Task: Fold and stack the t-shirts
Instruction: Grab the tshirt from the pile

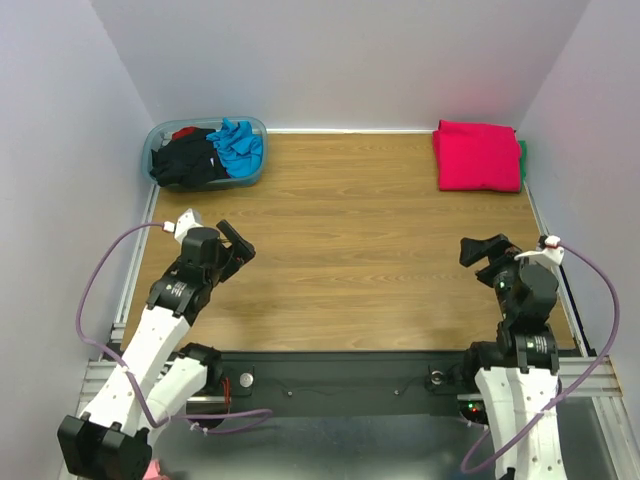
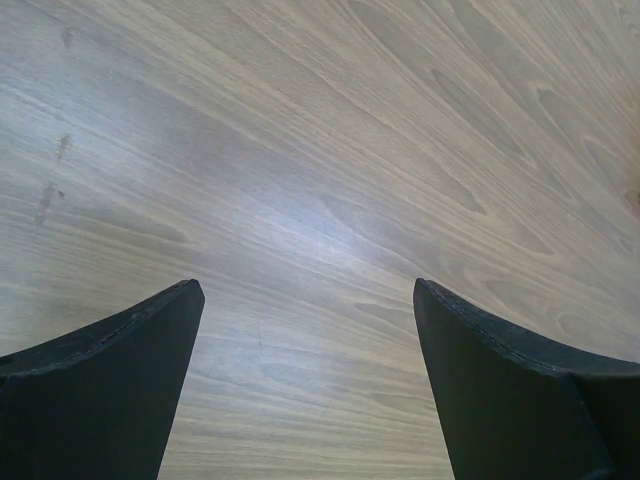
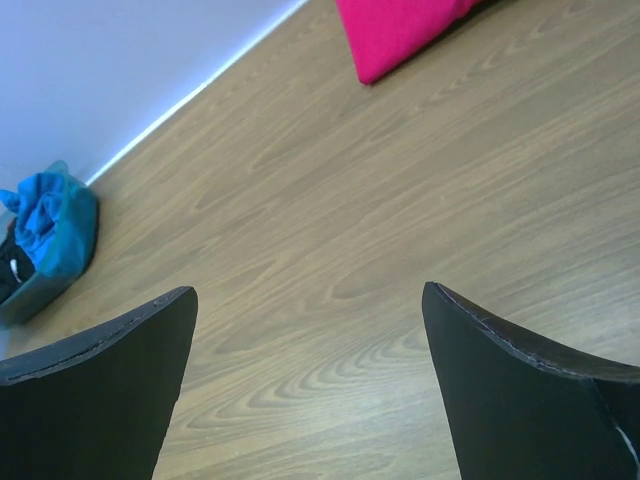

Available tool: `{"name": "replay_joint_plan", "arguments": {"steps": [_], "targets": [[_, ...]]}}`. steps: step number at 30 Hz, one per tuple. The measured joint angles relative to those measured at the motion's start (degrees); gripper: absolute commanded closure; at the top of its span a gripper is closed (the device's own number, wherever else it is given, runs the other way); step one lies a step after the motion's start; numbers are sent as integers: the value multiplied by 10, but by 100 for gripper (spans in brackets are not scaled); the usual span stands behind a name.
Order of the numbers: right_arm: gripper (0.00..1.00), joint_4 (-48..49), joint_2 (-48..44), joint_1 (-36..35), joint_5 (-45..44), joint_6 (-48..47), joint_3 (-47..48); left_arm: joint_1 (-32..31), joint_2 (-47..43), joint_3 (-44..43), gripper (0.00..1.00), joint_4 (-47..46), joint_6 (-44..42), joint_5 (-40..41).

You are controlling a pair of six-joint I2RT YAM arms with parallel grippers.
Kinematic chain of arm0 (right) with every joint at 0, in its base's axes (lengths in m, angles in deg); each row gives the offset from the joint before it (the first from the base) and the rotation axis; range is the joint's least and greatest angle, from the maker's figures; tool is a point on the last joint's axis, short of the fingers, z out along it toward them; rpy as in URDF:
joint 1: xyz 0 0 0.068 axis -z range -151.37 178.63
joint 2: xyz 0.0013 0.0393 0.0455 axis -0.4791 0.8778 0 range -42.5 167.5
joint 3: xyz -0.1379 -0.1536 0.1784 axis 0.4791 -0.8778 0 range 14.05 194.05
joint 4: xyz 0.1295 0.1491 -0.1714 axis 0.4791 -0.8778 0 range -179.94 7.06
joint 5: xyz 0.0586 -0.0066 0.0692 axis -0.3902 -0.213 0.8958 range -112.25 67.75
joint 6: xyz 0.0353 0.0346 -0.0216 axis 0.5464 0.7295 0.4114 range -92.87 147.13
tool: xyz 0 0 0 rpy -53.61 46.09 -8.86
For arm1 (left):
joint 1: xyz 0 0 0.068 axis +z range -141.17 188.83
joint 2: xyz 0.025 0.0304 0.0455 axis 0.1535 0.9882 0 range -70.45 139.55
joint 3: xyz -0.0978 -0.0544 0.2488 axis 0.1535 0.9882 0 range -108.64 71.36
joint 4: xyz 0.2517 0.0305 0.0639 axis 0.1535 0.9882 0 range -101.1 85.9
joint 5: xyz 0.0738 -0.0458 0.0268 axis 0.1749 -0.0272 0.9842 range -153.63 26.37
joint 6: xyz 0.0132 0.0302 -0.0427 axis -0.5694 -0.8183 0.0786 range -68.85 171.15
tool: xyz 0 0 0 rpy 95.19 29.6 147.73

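Next, my left gripper moves outward over the tub and down onto the turquoise-blue t-shirt's fold (image 1: 236, 147), since that shirt lies uncovered beside the black one.
A folded magenta-pink t-shirt (image 1: 477, 155) (image 3: 400, 30) lies at the table's back right, with a sliver of green cloth (image 1: 522, 158) under its right edge. A turquoise-blue t-shirt (image 1: 238, 146) (image 3: 40, 215), a black one (image 1: 185, 162) and a bit of red one (image 1: 186, 131) sit crumpled in the tub (image 1: 254, 175) at the back left. My left gripper (image 1: 238, 243) (image 2: 308, 292) hovers open over bare wood at the front left. At the front right my right gripper (image 1: 480, 250) (image 3: 310, 295) is open too, nothing between its fingers.
The wooden table (image 1: 350, 250) is walled on the left, back and right. The translucent blue-grey tub (image 3: 45, 280) stands in the back left corner. A black rail (image 1: 340, 375) with the arm bases runs along the near edge.
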Motion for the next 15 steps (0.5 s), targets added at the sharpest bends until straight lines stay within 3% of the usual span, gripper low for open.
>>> {"name": "replay_joint_plan", "arguments": {"steps": [8, 15], "targets": [[0, -1, 101, 0, 10, 1, 11, 7, 121, -88, 1, -22, -13, 14], [0, 0, 230, 0, 30, -5, 57, 61, 348, -306, 2, -69, -58, -3]]}}
